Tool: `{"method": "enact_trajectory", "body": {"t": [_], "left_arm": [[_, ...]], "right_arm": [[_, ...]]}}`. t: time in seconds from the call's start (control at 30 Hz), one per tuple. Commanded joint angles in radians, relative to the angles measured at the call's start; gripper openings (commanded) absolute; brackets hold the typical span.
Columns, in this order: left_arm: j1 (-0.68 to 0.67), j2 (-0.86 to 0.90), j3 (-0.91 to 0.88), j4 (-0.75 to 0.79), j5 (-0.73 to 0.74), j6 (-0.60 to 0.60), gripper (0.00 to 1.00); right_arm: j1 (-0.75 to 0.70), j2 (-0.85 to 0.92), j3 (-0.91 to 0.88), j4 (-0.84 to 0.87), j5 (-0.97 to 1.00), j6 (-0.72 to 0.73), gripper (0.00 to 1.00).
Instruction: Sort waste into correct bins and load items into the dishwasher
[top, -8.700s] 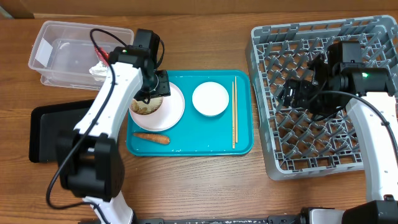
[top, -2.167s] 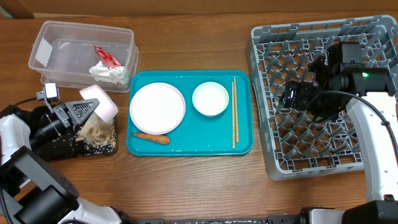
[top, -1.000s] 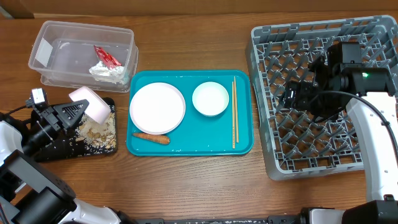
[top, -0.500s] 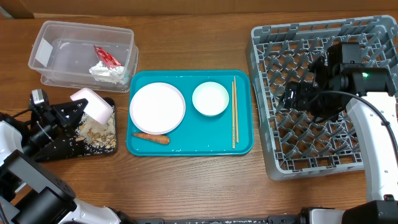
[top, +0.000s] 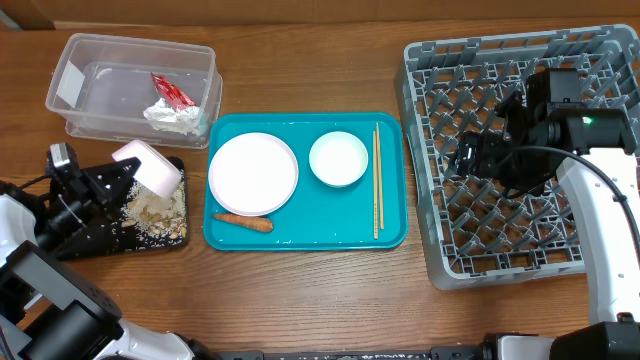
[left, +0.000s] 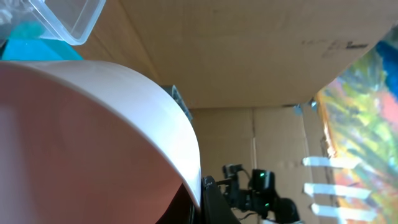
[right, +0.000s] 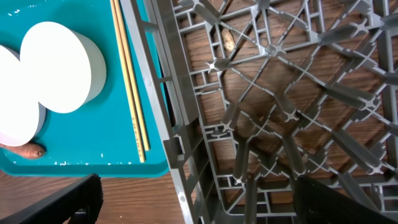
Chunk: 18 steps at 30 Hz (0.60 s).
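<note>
My left gripper will next swing over the plate (top: 253, 173), turn the bowl upright and lower it between the carrot and the chopsticks to release it, because that teal patch is bare.
My left gripper (top: 122, 178) is shut on the rim of a pinkish-white bowl (top: 150, 166), tipped on its side over the black tray (top: 85, 238). Beige food scraps (top: 155, 210) lie on that tray. The bowl (left: 93, 137) fills the left wrist view, one finger (left: 214, 205) pressed to its rim. The clear tub (top: 100, 75) holds a red wrapper (top: 172, 92) and white tissue (top: 176, 117). A plate (top: 253, 173), small bowl (top: 338, 159), chopsticks (top: 377, 180) and carrot (top: 243, 222) lie on the teal tray (top: 305, 236). My right gripper (top: 470, 155) hangs open over the grey dish rack (top: 440, 230).
In the right wrist view the rack's left wall (right: 168, 124) stands between my right gripper (right: 202, 205) and the teal tray (right: 93, 143) with its chopsticks (right: 127, 81). Bare wooden table (top: 310, 290) runs along the front. A cardboard wall stands behind the table.
The left gripper and the tipped bowl have moved up and across from the teal tray to over the black tray. The right arm has not moved.
</note>
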Motion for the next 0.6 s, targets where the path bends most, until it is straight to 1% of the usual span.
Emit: {"method": "enact_trajectory", "body": {"t": [0.0, 0.07, 0.2, 0.3, 0.4, 0.47, 0.5, 0.57], "left_arm": [[-0.043, 0.001, -0.001, -0.002, -0.035, 0.114, 0.04], [-0.095, 0.001, 0.014, -0.03, -0.056, 0.167, 0.04], [-0.243, 0.001, 0.07, -0.114, -0.063, 0.301, 0.04], [-0.378, 0.001, 0.126, -0.141, -0.084, 0.342, 0.04], [-0.532, 0.001, 0.198, -0.134, -0.157, 0.341, 0.04], [-0.627, 0.001, 0.241, -0.111, -0.213, 0.306, 0.04], [-0.674, 0.001, 0.261, -0.086, -0.251, 0.261, 0.04], [-0.762, 0.001, 0.293, -0.01, -0.347, 0.132, 0.04]], "right_arm": [[0.002, -0.012, 0.004, 0.007, 0.004, -0.001, 1.0], [0.002, -0.012, 0.004, 0.009, 0.004, 0.0, 1.0], [0.002, -0.012, 0.004, 0.01, 0.004, 0.0, 1.0], [0.002, -0.012, 0.004, 0.01, 0.004, -0.001, 1.0], [0.002, -0.012, 0.004, 0.01, 0.004, -0.001, 1.0], [0.002, -0.012, 0.004, 0.011, 0.004, -0.001, 1.0], [0.002, -0.012, 0.004, 0.011, 0.004, -0.001, 1.0], [0.002, -0.012, 0.004, 0.011, 0.004, -0.001, 1.0]]}}
